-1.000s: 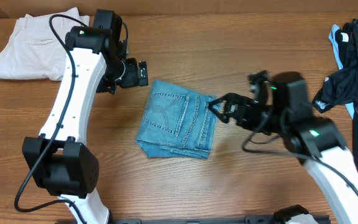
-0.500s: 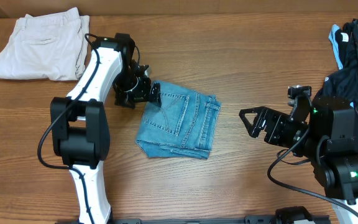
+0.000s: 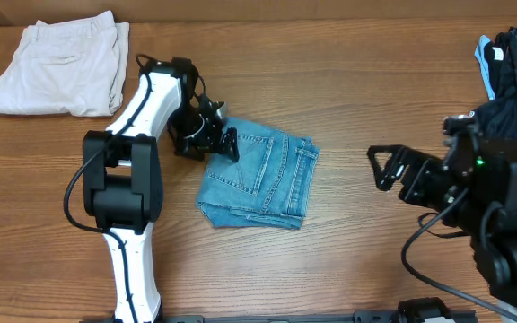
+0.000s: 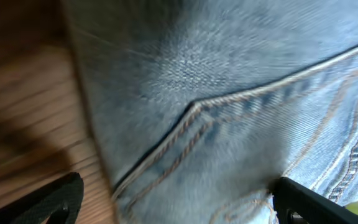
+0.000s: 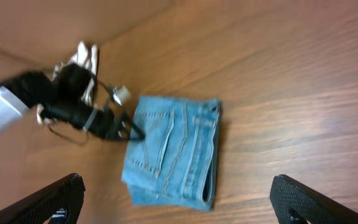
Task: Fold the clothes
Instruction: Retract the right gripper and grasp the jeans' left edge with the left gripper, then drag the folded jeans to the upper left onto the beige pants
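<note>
The jeans' edge (image 3: 212, 165) (image 4: 113, 182) beside the pocket lies below my left gripper, between the open fingers, so the gripper comes down onto it next and closes there.
The clothes, light blue jeans (image 3: 263, 175), lie folded into a compact rectangle in the middle of the table, a back pocket facing up. My left gripper (image 3: 222, 139) is open at their upper left corner. In the left wrist view, denim (image 4: 229, 93) with pocket stitching fills the frame, and the left gripper (image 4: 179, 208) straddles the cloth's edge, one finger over wood, one over denim. My right gripper (image 3: 382, 168) is open with nothing in it, well off to the right of the jeans. The right wrist view has the whole folded jeans (image 5: 173, 152) ahead of the right gripper (image 5: 179, 205).
Cream-beige trousers (image 3: 61, 67) lie folded at the back left corner. A black garment with white lettering and light blue trim (image 3: 510, 85) is heaped at the back right, beside the right arm. Bare wood (image 3: 366, 81) surrounds the jeans.
The right arm has pulled back to the right, away from the jeans' right edge. The left gripper came from the left onto the jeans' upper left corner. The jeans stayed folded.
</note>
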